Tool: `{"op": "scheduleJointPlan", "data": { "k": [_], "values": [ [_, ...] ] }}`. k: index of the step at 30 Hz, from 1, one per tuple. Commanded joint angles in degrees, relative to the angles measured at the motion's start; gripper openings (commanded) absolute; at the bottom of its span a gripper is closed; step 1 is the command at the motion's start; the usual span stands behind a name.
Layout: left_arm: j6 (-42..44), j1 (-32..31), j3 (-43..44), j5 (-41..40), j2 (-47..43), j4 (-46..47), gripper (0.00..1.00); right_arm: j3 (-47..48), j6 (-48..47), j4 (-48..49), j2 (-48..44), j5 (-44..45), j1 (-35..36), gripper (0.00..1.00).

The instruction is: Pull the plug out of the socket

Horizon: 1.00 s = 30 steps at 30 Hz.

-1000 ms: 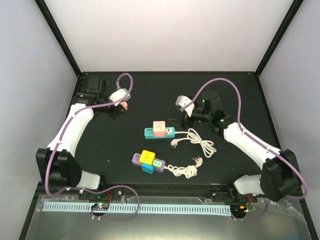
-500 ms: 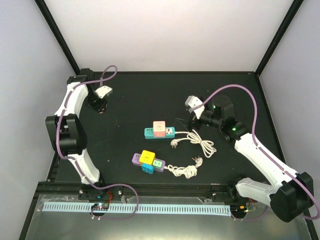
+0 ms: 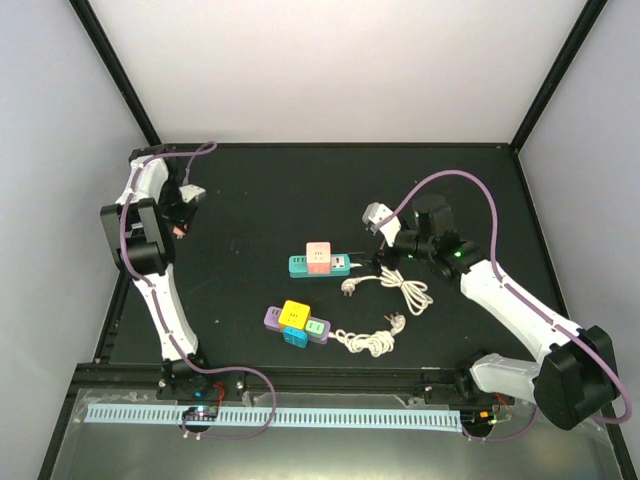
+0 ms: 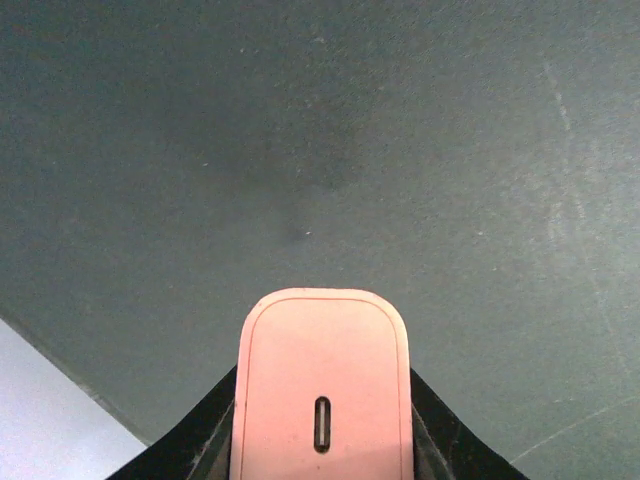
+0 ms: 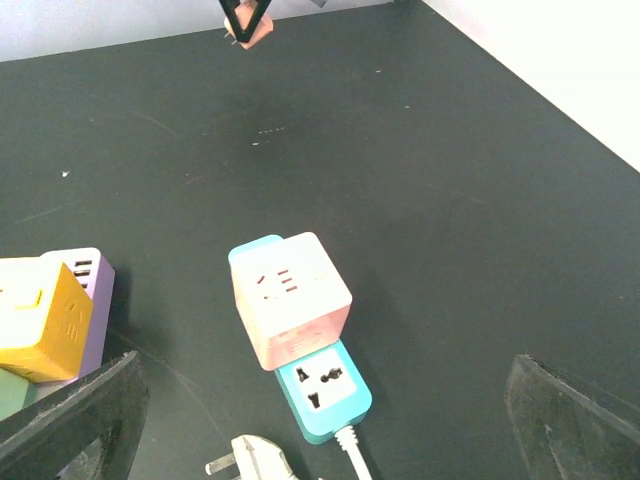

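Observation:
Bare black tabletop lies below, so my left gripper should next lower the pink plug and release it there, well clear of the teal socket strip.
My left gripper is shut on a pink plug with a narrow slot in its face, its black fingers pressing both sides. In the top view that gripper hangs over the far left of the black table, well away from the teal socket strip. The right wrist view shows the pink plug small at the top edge. My right gripper stands open just above the teal socket strip, which carries a pink cube adapter; one teal outlet is bare.
A purple strip with yellow and blue blocks lies nearer the front. Two coiled white cords lie right of the strips, and a loose white cord plug lies beside the teal strip. The left wall is close to the left arm.
The left arm has swung back and left toward the far-left edge, carrying the pink plug. The right arm has shifted slightly toward the teal strip, jaws still open.

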Motion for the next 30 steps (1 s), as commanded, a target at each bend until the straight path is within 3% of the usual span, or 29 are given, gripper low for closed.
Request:
{"op": "scheduleJointPlan", "data": {
  "k": [1,16,30],
  "values": [
    [0.66,0.34,3.30,-4.06,1.87,-2.82,0.14,-0.30,-0.20,-0.06,0.57,-2.39,-0.32,1.00],
    [2.46,1.11,4.73,-2.37,7.38,-5.18,0.19,1.02,-0.31,-1.35,3.85,-4.05,-0.32,1.00],
    [3.81,1.11,7.53,0.10,7.63,-6.44,0.54,1.51,-0.39,-1.96,5.02,-5.33,-0.32,1.00]
  ]
}}
